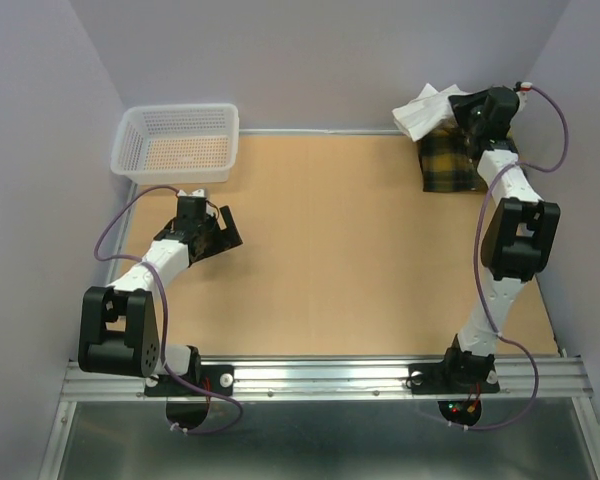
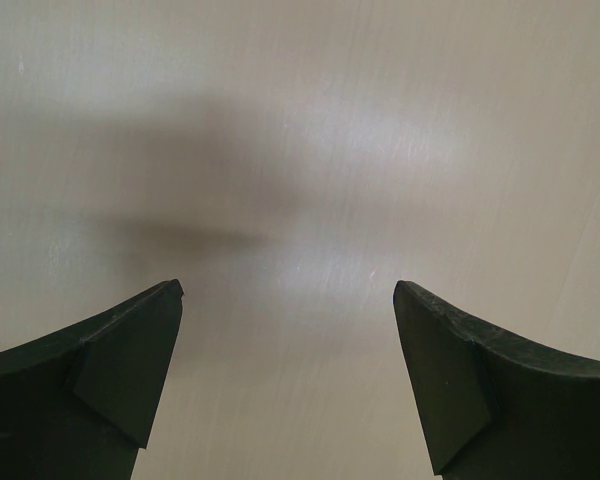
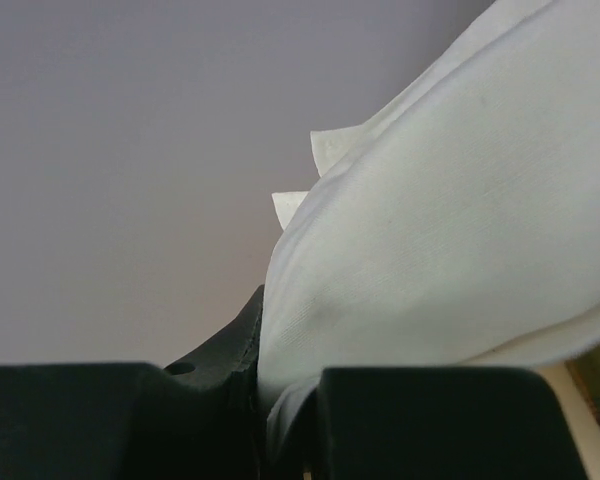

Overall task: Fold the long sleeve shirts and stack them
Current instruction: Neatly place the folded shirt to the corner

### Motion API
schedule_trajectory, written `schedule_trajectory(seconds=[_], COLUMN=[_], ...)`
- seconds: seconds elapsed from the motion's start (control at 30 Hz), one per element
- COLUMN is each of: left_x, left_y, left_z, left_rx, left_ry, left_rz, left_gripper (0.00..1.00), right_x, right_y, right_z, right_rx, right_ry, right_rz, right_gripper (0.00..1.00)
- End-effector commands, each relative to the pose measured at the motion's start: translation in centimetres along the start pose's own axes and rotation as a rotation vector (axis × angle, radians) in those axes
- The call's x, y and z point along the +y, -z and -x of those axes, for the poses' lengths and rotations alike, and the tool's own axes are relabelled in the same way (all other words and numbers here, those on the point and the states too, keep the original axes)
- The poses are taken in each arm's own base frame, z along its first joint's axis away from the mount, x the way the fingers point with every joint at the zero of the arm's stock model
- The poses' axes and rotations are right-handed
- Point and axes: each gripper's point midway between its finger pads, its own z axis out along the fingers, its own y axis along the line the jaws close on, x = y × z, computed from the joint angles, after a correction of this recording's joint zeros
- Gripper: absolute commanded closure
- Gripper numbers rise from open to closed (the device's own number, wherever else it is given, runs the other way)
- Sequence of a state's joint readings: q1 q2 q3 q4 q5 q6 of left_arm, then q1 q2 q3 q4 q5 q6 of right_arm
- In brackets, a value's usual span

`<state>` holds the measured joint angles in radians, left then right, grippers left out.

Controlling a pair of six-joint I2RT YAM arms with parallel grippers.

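Next, my right gripper draws back and down to the plaid shirt's near edge (image 1: 455, 186), spreading the bunched white shirt, and releases it there.
The white shirt (image 1: 422, 110) is bunched at the table's far right corner, partly over the yellow-and-dark-green plaid shirt (image 1: 447, 162), which lies folded flat there. My right gripper (image 1: 462, 112) is shut on the white shirt, whose cloth (image 3: 450, 250) fills the right wrist view between the fingers. My left gripper (image 1: 223, 232) is open and empty over bare table at the left; its fingers (image 2: 130, 370) stand wide apart above the tabletop.
A white plastic mesh basket (image 1: 177, 143) stands at the far left corner of the wooden table (image 1: 330, 250). Grey walls close in the back and both sides. A metal rail (image 1: 330, 378) runs along the near edge by the arm bases.
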<state>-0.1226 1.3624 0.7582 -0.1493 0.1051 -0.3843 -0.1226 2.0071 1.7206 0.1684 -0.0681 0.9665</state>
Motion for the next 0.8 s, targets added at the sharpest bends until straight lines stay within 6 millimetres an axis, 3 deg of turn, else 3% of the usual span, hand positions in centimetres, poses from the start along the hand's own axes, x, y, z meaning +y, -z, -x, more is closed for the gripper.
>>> schedule_trajectory(seconds=[0.0,0.17,0.2,0.33,0.63,0.67,0.77], left_x=[-0.2,0.2,0.2,0.3,0.2,0.1,0.1], left_y=[-0.1,-0.3,-0.3,-0.5,-0.4,-0.4,-0.2], left_z=[0.4,-0.1,-0.1,-0.3,-0.3,-0.2,-0.4], left_rx=[-0.027,-0.015,-0.015,-0.008,-0.007,-0.010,-0.009], left_ry=[-0.023,-0.018,-0.018,-0.015,-0.012,-0.009,-0.008], left_rz=[-0.024,-0.010,-0.010,-0.006,-0.013,-0.016,-0.017], left_gripper=[0.01,0.01,0.01,0.01,0.01,0.01,0.01], right_x=[3.0,0.7,0.9,-1.5,-6.7,-8.6,-11.6], right_y=[-1.3,-2.4,-2.4,-2.7,-2.7,-2.5,-1.8], right_z=[5.6,9.8,10.0,11.2,8.6,7.4,5.3], right_rx=[-0.093,-0.164,-0.166,-0.176,-0.127,-0.105,-0.087], right_ry=[0.034,0.042,0.047,0.046,0.022,-0.002,-0.028], right_rz=[0.116,0.094,0.100,0.067,0.043,0.012,-0.031], right_gripper=[0.99,0.99,0.99,1.00,1.00,1.00,0.99])
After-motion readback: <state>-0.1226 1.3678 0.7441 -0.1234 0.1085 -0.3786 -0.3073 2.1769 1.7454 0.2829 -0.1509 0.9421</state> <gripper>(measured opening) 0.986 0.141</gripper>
